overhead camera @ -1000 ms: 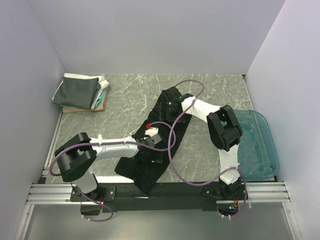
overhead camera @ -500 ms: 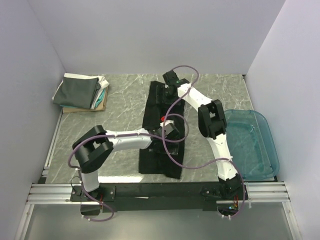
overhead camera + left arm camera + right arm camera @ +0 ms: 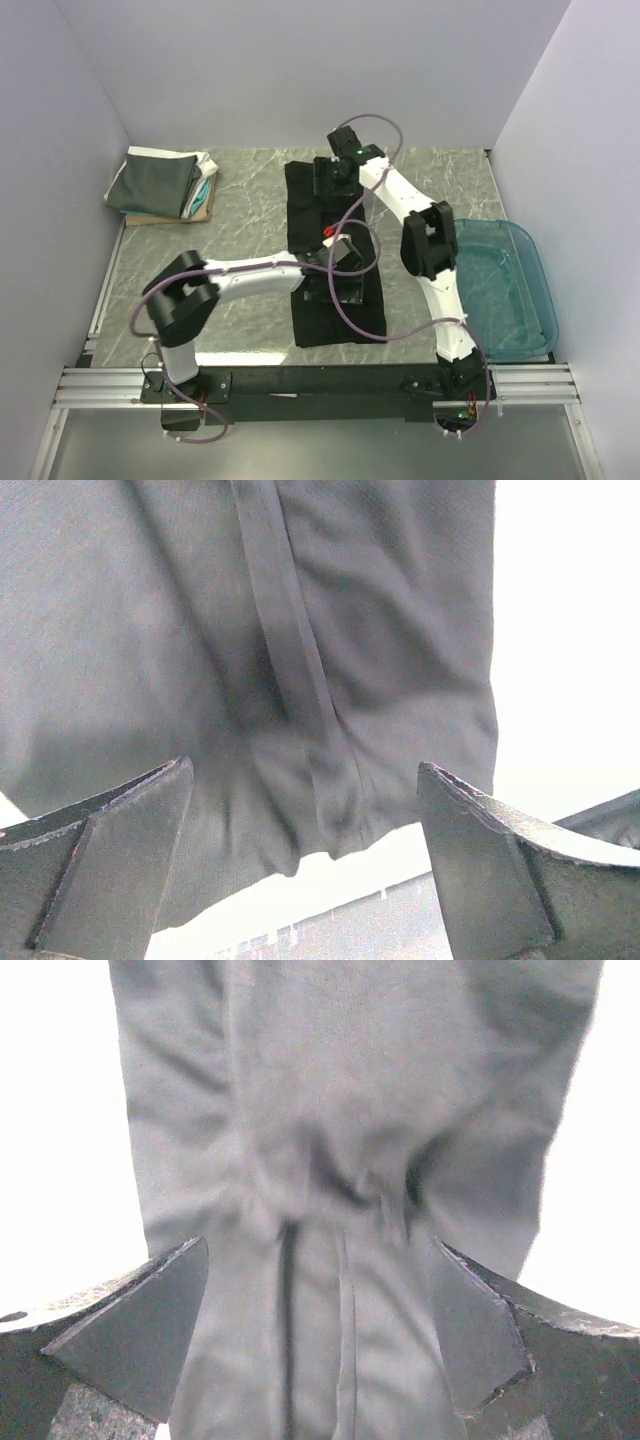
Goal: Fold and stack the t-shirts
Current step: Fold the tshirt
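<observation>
My left gripper is above the middle of the t-shirt. It should move back and down, to the left in the top view, onto the t-shirt hem's near corner [image 3: 300,340] [image 3: 168,918].
The black t-shirt [image 3: 306,212] lies stretched out in a long strip down the middle of the table, from the far side towards the near edge. My left gripper [image 3: 340,268] is over its middle part, jaws wide apart; in the left wrist view [image 3: 305,770] the black cloth [image 3: 250,630] lies just beyond the fingertips. My right gripper [image 3: 335,172] is over the shirt's far end, jaws wide apart, with the cloth [image 3: 340,1080] running between the fingers [image 3: 150,1320] in the right wrist view.
A stack of folded shirts [image 3: 160,183], dark grey on top with white, teal and tan edges below, sits at the far left. A translucent teal tub [image 3: 538,275] stands at the right edge. White walls close in on three sides.
The black shirt went from a slanted, bunched strip to a straight, flatter strip. The right gripper moved farther back and the left gripper moved right over the shirt's middle.
</observation>
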Motion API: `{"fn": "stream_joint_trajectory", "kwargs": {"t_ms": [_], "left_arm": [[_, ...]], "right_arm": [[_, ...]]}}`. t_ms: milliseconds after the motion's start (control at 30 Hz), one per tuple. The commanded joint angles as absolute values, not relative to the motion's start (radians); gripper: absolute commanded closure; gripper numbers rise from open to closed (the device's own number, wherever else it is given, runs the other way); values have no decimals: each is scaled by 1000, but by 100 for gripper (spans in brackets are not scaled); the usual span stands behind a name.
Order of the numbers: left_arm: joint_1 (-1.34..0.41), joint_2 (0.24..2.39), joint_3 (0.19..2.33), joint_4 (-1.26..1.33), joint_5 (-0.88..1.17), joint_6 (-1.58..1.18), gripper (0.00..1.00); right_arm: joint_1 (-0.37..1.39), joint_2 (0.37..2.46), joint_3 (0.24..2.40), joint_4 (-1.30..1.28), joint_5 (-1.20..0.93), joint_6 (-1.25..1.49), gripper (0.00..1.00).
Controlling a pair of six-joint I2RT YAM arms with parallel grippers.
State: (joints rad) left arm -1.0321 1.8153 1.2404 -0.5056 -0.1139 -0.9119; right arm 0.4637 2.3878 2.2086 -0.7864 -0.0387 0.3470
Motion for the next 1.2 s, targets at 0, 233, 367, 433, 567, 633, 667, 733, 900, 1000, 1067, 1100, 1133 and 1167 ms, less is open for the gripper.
{"fn": "stream_joint_trajectory", "kwargs": {"t_ms": [0,233,367,433,567,633,667,733,900,1000,1067,1100,1133,1167], "left_arm": [[-1077,1634,1224,-540,-172,-919,0],[-1126,1467,1082,-584,-202,-989,1],[-1126,1373,936,-594,-216,-1066,1],[-1126,1338,856,-585,-193,-1106,1],[-1131,1307,746,-517,-121,-1152,5],[-1131,1298,704,-500,-101,-1167,8],[-1132,1296,693,-496,-97,-1176,11],[-1132,1292,673,-474,-95,-1183,14],[-1131,1334,678,-451,-112,-1189,27],[-1131,1371,676,-416,-92,-1184,37],[-1131,1394,686,-423,-87,-1184,44],[-1131,1407,690,-428,-89,-1189,50],[-1131,1411,690,-433,-89,-1189,55],[-1129,1413,689,-436,-89,-1189,60]], "right_arm": [[460,2159,2131,-801,37,356,5],[463,1766,1650,-655,78,446,5],[463,1508,1288,-513,80,512,4],[465,1369,1088,-479,46,551,2],[469,1159,798,-394,-69,618,0],[474,1059,691,-399,-87,635,0],[477,1030,666,-422,-84,638,0],[480,964,597,-448,-81,656,0],[495,893,491,-503,-129,683,2],[506,896,459,-503,-129,692,8],[511,907,456,-515,-118,701,12],[517,919,457,-518,-115,703,13],[526,920,459,-525,-112,706,16],[532,922,459,-532,-109,707,17]]}}
